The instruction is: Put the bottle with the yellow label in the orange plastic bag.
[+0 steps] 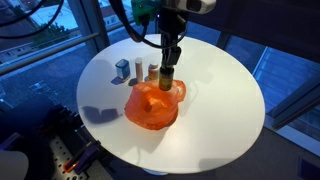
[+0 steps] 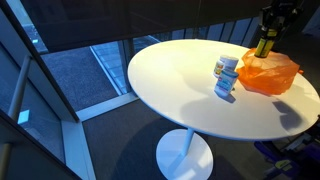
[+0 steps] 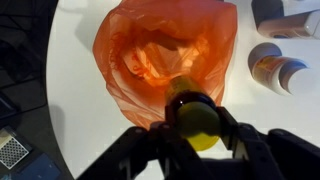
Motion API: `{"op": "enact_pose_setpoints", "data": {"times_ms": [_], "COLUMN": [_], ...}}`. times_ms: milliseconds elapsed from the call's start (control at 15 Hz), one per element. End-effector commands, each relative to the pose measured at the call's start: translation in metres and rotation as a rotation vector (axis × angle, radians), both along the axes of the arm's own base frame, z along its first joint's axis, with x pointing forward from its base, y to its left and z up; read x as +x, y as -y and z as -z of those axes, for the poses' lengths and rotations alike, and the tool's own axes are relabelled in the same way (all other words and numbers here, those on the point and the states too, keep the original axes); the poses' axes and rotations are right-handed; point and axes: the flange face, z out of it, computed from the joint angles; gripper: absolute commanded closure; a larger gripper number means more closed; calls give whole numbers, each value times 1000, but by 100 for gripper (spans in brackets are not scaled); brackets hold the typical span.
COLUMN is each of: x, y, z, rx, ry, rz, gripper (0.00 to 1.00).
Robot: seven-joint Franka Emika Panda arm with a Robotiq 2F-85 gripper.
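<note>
My gripper moves down into the opening of the orange plastic bag point(image 1: 152, 106) next, inside the bag's rim, before it releases the bottle.
My gripper point(image 1: 168, 72) is shut on the bottle with the yellow label point(image 1: 168, 78) and holds it upright just above the open mouth of the orange plastic bag point(image 1: 152, 106). In the wrist view the bottle's yellow cap point(image 3: 199, 125) sits between the fingers point(image 3: 198, 128), with the bag's opening point(image 3: 165, 55) directly beyond it. In an exterior view the bottle point(image 2: 263, 44) hangs over the far edge of the bag point(image 2: 268, 73).
The round white table point(image 1: 215, 100) holds three small bottles point(image 1: 137, 69) behind the bag; all three show in an exterior view point(image 2: 227, 74). Glass walls surround the table. Equipment lies on the floor near the table's edge point(image 1: 70, 150).
</note>
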Motion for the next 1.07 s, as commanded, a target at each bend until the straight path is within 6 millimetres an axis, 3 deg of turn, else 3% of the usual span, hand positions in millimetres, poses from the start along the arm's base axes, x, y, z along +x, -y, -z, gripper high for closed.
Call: {"op": "enact_pose_setpoints", "data": {"times_ms": [0, 1000], "x": [0, 14], "y": [3, 3], "z": [9, 71], "rx": [-13, -3], "ry": [-14, -4], "rz": [5, -25], "gripper": [81, 81]}}
